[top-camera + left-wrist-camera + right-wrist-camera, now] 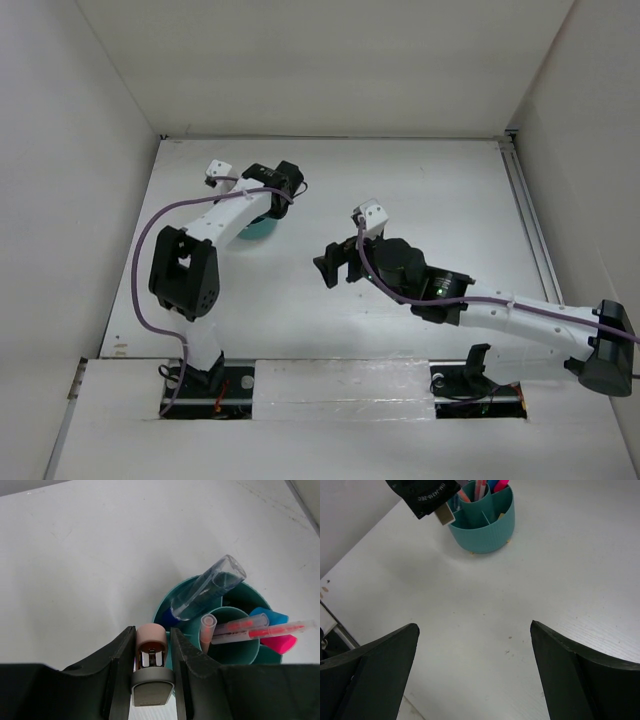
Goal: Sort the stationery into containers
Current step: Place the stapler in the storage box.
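Observation:
Next I will move my left gripper outward past the rim of the cup, lower it and release the piece, as the cup's empty near section (pixel 258 229) (pixel 169 656) lies below and outward of it.
The round teal organiser cup (pixel 165 611) stands on the white table, also in the top view (pixel 262 231) and the right wrist view (pixel 485 530). It holds a clear-barrelled marker (pixel 207 587), thin pink-red pens (pixel 260 629), and a blue cap (pixel 270 616) beside a pink cap (pixel 280 644). My left gripper (pixel 152 632) is shut on a small pink-topped, grey-based stationery piece (pixel 151 650), held just above the cup's near rim. My right gripper (pixel 475 630) is open and empty over bare table, well short of the cup.
White walls enclose the table on three sides. A metal rail (pixel 530 230) runs along the right edge. The left arm (pixel 215 225) reaches over the cup in the top view; the right arm (pixel 480 305) stretches across the middle.

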You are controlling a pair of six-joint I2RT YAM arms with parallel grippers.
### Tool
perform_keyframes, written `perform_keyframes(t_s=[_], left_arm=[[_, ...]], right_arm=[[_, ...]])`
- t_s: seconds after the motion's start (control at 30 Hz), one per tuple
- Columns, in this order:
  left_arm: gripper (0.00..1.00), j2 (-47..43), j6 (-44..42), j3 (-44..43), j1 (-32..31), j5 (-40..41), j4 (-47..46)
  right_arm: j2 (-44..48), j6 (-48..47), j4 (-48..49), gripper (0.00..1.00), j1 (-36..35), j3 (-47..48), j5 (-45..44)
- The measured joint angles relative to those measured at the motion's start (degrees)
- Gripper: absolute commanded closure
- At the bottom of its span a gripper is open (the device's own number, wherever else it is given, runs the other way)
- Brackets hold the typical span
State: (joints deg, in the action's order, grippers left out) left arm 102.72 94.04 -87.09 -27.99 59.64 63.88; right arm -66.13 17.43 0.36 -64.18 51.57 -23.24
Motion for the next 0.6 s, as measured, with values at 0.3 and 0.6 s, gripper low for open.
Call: perform_keyframes(t_s=[0.3,0.6], left_arm=[[1.0,2.2,2.8,0.0,0.0,0.5,0.1],[1.0,2.6,4.9,-0.1,0.0,1.3,0.3]], right_arm=[[0.0,-1.2,0.0,0.01,0.0,0.0,0.7],[-1.7,-2.3,0.0,0.01,0.0,0.0,0.8]])
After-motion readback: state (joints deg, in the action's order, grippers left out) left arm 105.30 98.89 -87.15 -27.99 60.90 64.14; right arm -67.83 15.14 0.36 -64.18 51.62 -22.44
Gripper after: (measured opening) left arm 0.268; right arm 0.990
